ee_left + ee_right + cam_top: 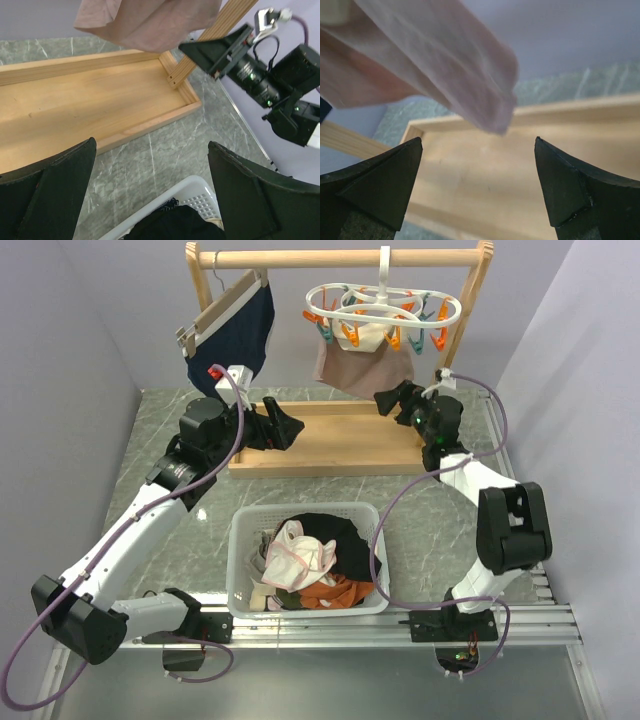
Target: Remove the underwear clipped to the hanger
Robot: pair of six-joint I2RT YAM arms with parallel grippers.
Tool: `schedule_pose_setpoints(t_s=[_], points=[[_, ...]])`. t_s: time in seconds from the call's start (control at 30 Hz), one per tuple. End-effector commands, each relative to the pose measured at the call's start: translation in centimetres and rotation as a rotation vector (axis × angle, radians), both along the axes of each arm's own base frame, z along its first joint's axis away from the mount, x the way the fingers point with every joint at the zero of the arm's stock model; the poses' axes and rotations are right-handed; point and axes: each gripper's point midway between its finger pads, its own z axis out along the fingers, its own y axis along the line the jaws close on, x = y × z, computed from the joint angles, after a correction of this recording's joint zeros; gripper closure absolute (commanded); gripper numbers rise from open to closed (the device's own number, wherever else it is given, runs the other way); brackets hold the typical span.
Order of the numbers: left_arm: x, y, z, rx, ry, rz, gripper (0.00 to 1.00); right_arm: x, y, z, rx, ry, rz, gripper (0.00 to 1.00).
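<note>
I will raise my right gripper a little and then move it gently onto the pink-beige underwear's lower corner [371,394] [497,119] next, because that loose corner hangs just past the open fingers.
The white oval ring hanger [385,308], with orange and teal pegs, hangs from the wooden rail. The pale pink-beige underwear [360,370] is clipped below it and also shows in the left wrist view [150,20] and the right wrist view [435,60]. The black underwear [325,530] and the whitish one with pink edging [300,555] lie in the white basket [240,540]. My right gripper [390,398] is open and empty at the pink-beige garment's lower right edge [478,140]. My left gripper [285,428] is open and empty over the rack's base [151,145].
A navy garment [240,330] hangs from a flat wooden clip hanger on the rail's left. The rack's wooden base tray [330,440] lies between the grippers, with its post [210,35] at the right. The basket also holds orange and other clothes [330,592].
</note>
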Motion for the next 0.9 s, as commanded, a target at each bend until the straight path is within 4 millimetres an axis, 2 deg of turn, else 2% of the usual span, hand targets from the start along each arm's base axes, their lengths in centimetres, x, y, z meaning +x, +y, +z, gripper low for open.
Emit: schedule_pose_setpoints(t_s=[0.0, 0.03, 0.07, 0.1, 0.13, 0.17, 0.23, 0.27, 0.3, 0.37, 0.4, 0.47, 0.5, 0.53, 0.57, 0.6, 0.63, 0.7, 0.73, 0.8, 0.83, 0.87], points=[[0.3, -0.3, 1.8, -0.011, -0.042, -0.008, 0.01, 2.5, 0.3, 6.1, 0.007, -0.228, 0.002, 0.00], [0.5, -0.3, 1.6, -0.010, -0.037, -0.005, 0.01, 3.2, 0.1, 6.8, 0.004, -0.248, -0.014, 0.00], [0.5, -0.4, 1.6, -0.012, -0.037, -0.004, 0.01, 4.0, 0.2, 5.7, 0.001, -0.232, -0.017, 0.00], [0.7, -0.4, 1.4, -0.009, -0.032, 0.000, 0.00, 4.4, 0.3, 5.5, -0.004, -0.233, -0.017, 0.00], [0.8, -0.4, 1.3, -0.006, -0.028, 0.002, 0.01, 5.0, 0.3, 6.3, -0.003, -0.250, -0.021, 0.01], [0.9, -0.5, 1.1, -0.004, -0.024, 0.003, 0.00, 5.7, 0.6, 5.3, -0.005, -0.235, -0.014, 0.02], [1.2, -0.5, 1.0, 0.001, -0.020, 0.006, 0.01, 6.5, 0.7, 5.7, 0.004, -0.246, -0.014, 0.06], [1.3, -0.5, 0.8, 0.003, -0.016, 0.009, 0.01, 6.9, 1.1, 5.2, 0.008, -0.245, 0.000, 0.09], [1.3, -0.5, 0.9, 0.004, -0.017, 0.009, 0.00, 7.1, 1.4, 5.8, 0.019, -0.259, 0.012, 0.18], [1.5, -0.7, 0.7, 0.009, -0.011, 0.007, 0.00, 7.3, 2.1, 5.7, 0.024, -0.259, 0.046, 0.30], [1.6, -0.7, 0.7, 0.009, -0.011, 0.006, 0.00, 7.2, 2.5, 5.9, 0.030, -0.263, 0.059, 0.47], [1.8, -0.9, 0.7, 0.009, -0.009, 0.001, 0.01, 6.6, 2.8, 6.7, 0.031, -0.279, 0.063, 0.65], [1.8, -1.0, 0.7, 0.005, -0.010, -0.003, 0.01, 6.1, 3.0, 6.5, 0.022, -0.275, 0.070, 0.85], [1.8, -1.1, 0.7, 0.004, -0.011, -0.005, 0.00, 5.8, 3.1, 6.6, 0.022, -0.274, 0.072, 0.96], [1.8, -1.1, 0.9, 0.001, -0.015, -0.006, 0.00, 5.1, 3.0, 7.6, 0.026, -0.290, 0.070, 1.00], [1.8, -1.2, 0.7, 0.000, -0.013, -0.010, 0.01, 4.6, 2.8, 6.9, 0.024, -0.274, 0.058, 1.00], [1.7, -1.2, 0.9, -0.002, -0.019, -0.012, 0.00, 3.7, 2.8, 8.1, 0.025, -0.293, 0.055, 1.00], [1.7, -1.2, 0.9, 0.000, -0.024, -0.017, 0.01, 2.7, 2.6, 7.5, 0.001, -0.277, 0.037, 1.00], [1.6, -1.2, 1.0, 0.000, -0.026, -0.021, 0.00, 1.8, 2.5, 8.9, 0.001, -0.299, 0.016, 1.00], [1.5, -1.1, 1.0, 0.006, -0.031, -0.020, 0.01, 0.6, 2.4, 8.4, -0.034, -0.287, -0.008, 1.00], [1.4, -1.0, 1.2, 0.005, -0.037, -0.017, 0.01, -0.3, 2.0, 9.7, -0.041, -0.312, -0.036, 1.00], [1.3, -1.0, 1.3, 0.003, -0.040, -0.019, 0.01, -1.0, 2.7, 9.7, -0.053, -0.307, -0.036, 1.00]])
